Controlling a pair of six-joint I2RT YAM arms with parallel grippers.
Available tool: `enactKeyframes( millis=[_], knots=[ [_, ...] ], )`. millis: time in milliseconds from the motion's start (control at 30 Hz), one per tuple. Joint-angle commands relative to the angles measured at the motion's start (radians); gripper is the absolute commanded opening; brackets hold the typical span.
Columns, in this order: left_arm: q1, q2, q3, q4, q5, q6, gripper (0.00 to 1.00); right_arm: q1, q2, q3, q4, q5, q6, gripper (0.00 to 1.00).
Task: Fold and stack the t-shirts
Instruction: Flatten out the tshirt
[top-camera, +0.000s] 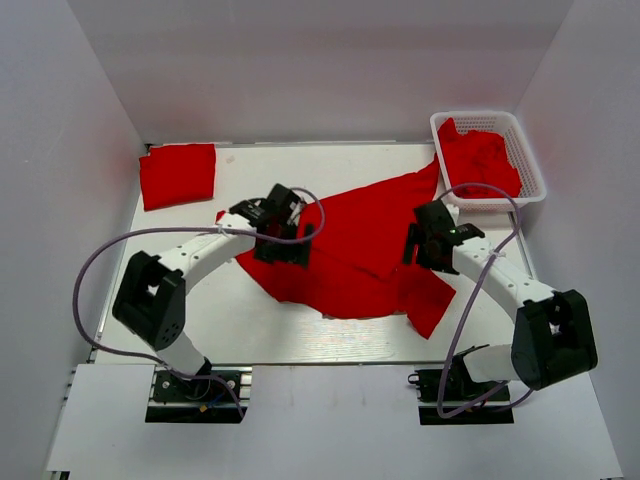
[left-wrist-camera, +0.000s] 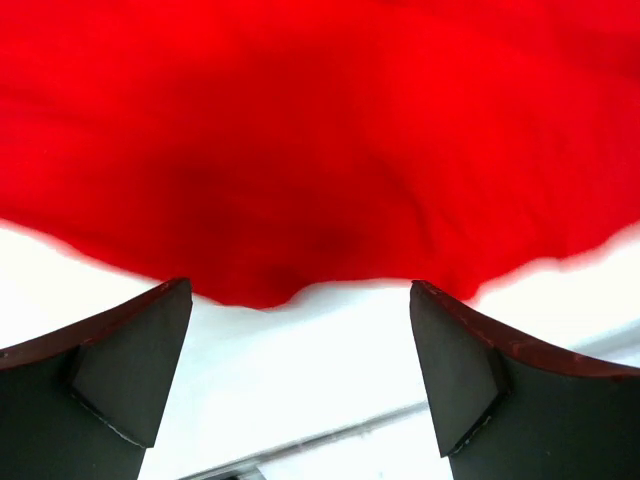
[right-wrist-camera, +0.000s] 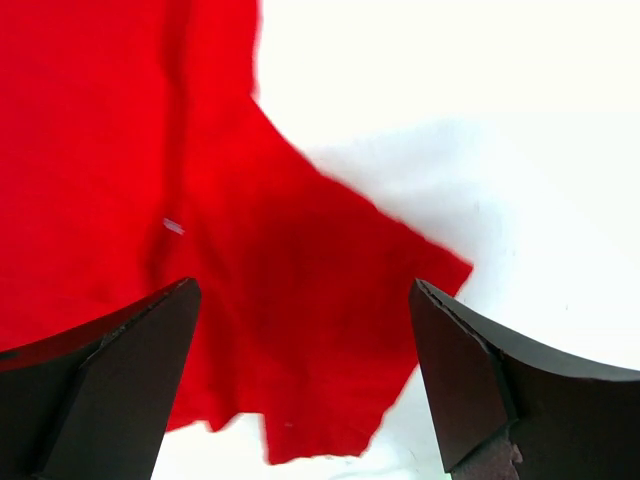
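My left gripper is going over and down next, onto the spread shirt's corner by the folded shirt, because that corner is to its left in the top view.
A red t-shirt (top-camera: 355, 250) lies spread and rumpled across the middle of the table. A folded red t-shirt (top-camera: 178, 175) lies at the far left. More red cloth (top-camera: 480, 160) fills the white basket. My left gripper (top-camera: 283, 238) is open over the spread shirt's left edge; its wrist view shows the shirt's edge (left-wrist-camera: 300, 180) just beyond the open fingers. My right gripper (top-camera: 428, 245) is open above the shirt's right side; its wrist view shows a sleeve-like flap (right-wrist-camera: 300, 330) between the fingers.
A white lattice basket (top-camera: 532, 160) stands at the far right corner. White walls enclose the table on three sides. The table's front edge (top-camera: 300, 357) runs just past the shirt's lower hem.
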Motion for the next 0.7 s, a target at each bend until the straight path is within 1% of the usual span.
enactKeyframes(
  millis=[0,33,67,100,167,200,233,333,433,467,500,567,667],
  knots=[
    [0.078,-0.067,0.107,-0.1,-0.333,-0.065,1.0,-0.002,-0.033,0.099,-0.051,0.039,-0.032,0.9],
    [0.1,-0.053,0.121,-0.073,-0.374,-0.065,1.0,0.001,-0.034,0.102,-0.046,0.023,-0.054,0.9],
    [0.123,-0.027,0.138,-0.06,-0.387,-0.051,1.0,0.003,-0.036,0.11,-0.031,0.024,-0.058,0.9],
    [0.147,-0.007,0.176,-0.051,-0.398,-0.039,1.0,0.001,-0.038,0.111,-0.023,-0.012,-0.064,0.9],
    [0.23,0.037,0.216,-0.03,-0.407,-0.03,1.0,0.006,-0.034,0.119,-0.006,-0.028,-0.078,0.9],
    [0.258,0.088,0.25,-0.019,-0.407,-0.019,1.0,0.007,-0.034,0.117,-0.003,-0.06,-0.091,0.9],
    [0.314,0.114,0.265,-0.019,-0.407,-0.019,1.0,0.006,-0.036,0.119,0.015,-0.073,-0.101,0.9],
    [0.41,0.226,0.343,-0.063,-0.407,-0.019,1.0,0.01,-0.036,0.128,0.043,-0.145,-0.118,0.9],
    [0.445,0.239,0.321,-0.025,-0.442,-0.008,0.89,0.013,-0.033,0.125,0.049,-0.152,-0.127,0.9],
    [0.464,0.239,0.302,0.036,-0.442,0.005,0.84,0.016,-0.028,0.124,0.051,-0.154,-0.13,0.9],
    [0.473,0.225,0.26,0.07,-0.4,0.039,0.83,0.015,-0.019,0.124,0.049,-0.163,-0.131,0.9],
    [0.485,0.213,0.209,0.154,-0.39,0.062,0.82,0.013,-0.01,0.133,0.038,-0.168,-0.13,0.9],
    [0.51,0.223,0.209,0.18,-0.401,0.09,0.81,0.016,0.008,0.131,0.026,-0.188,-0.131,0.9]
  ],
)
